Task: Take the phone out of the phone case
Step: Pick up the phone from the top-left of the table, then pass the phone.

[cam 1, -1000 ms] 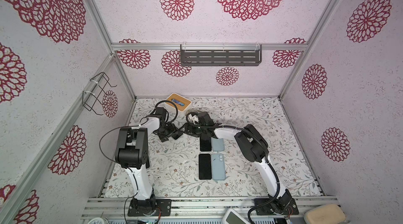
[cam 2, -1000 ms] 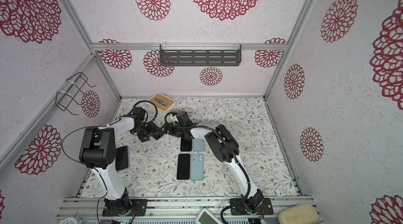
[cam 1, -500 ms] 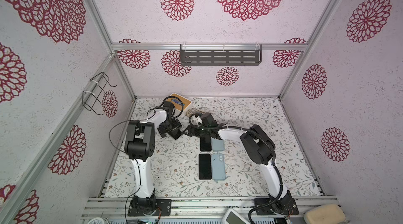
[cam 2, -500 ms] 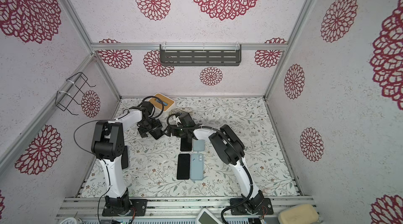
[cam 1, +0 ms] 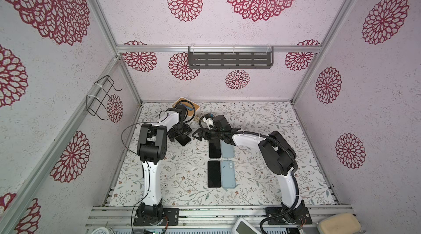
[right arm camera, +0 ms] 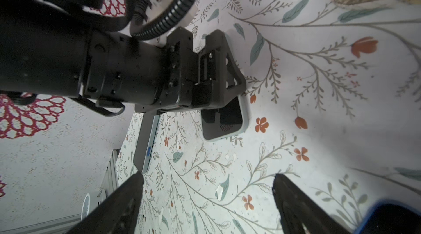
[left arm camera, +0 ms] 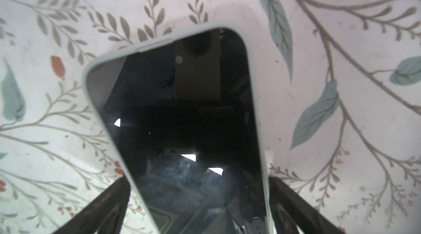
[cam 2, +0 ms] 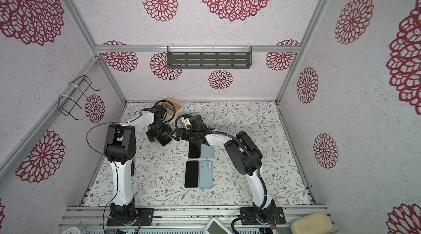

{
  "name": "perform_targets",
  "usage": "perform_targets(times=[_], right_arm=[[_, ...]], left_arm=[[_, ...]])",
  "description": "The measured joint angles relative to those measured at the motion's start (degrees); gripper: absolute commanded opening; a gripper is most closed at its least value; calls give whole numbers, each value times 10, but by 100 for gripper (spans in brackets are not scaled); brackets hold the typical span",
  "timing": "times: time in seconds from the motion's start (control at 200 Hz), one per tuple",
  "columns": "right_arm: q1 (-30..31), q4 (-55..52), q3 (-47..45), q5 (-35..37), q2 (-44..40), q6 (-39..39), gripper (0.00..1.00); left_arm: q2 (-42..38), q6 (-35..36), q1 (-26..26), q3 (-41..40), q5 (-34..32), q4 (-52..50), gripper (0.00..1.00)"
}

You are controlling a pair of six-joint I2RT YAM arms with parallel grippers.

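My right gripper lowers and pushes toward the phone next, onto the case's long edge by its near end (cam 1: 190,137) (right arm camera: 245,113), since my left gripper leaves it uncovered.
The phone (left arm camera: 182,119), its screen dark, lies face up on the floral table in a pale phone case (left arm camera: 252,85). In both top views it shows at the back left (cam 1: 185,141) (cam 2: 165,141). My left gripper (left arm camera: 198,198) (cam 1: 178,135) is open and low over it. One of its fingers (left arm camera: 109,203) stands just outside each long edge of the case. My right gripper (right arm camera: 207,198) (cam 1: 197,135) is open and holds nothing. It sits just right of the phone and points at it. From the right wrist view, the left gripper covers half the phone (right arm camera: 227,119).
Two bare dark phones (cam 1: 214,149) (cam 1: 214,177) lie mid-table, each beside a pale blue case (cam 1: 227,151) (cam 1: 228,177). Another flat phone (right arm camera: 148,139) lies near the left wall behind the left arm. A wooden tray (cam 1: 196,107) stands at the back.
The left arm's elbow has swung right while its gripper stayed over the cased phone and its jaws widened. The right gripper has risen and shifted a little.
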Motion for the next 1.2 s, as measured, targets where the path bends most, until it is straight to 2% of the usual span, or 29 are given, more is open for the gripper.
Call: perform_targets(times=[0.09,0.21,0.305,0.46,0.696,0.906,1.196], right_arm=[[-6,6,-2,-10,0,0,92],[-11,19,-2,-20,3,3,92],[-11,39,-3,-30,10,15,92],[-9,64,-5,-43,26,36,92],[11,77,10,-48,71,75,91],[30,81,36,-42,97,106,89],[41,74,67,-28,119,136,86]], left_arm=[[8,-3,-5,13,-2,-11,91],[9,-11,-8,12,0,-4,73],[5,-13,-9,4,2,3,66],[-13,-8,-9,-26,2,25,60],[-63,40,-6,-105,14,82,51],[-108,72,11,-170,62,128,48],[-134,95,40,-205,138,162,45]])
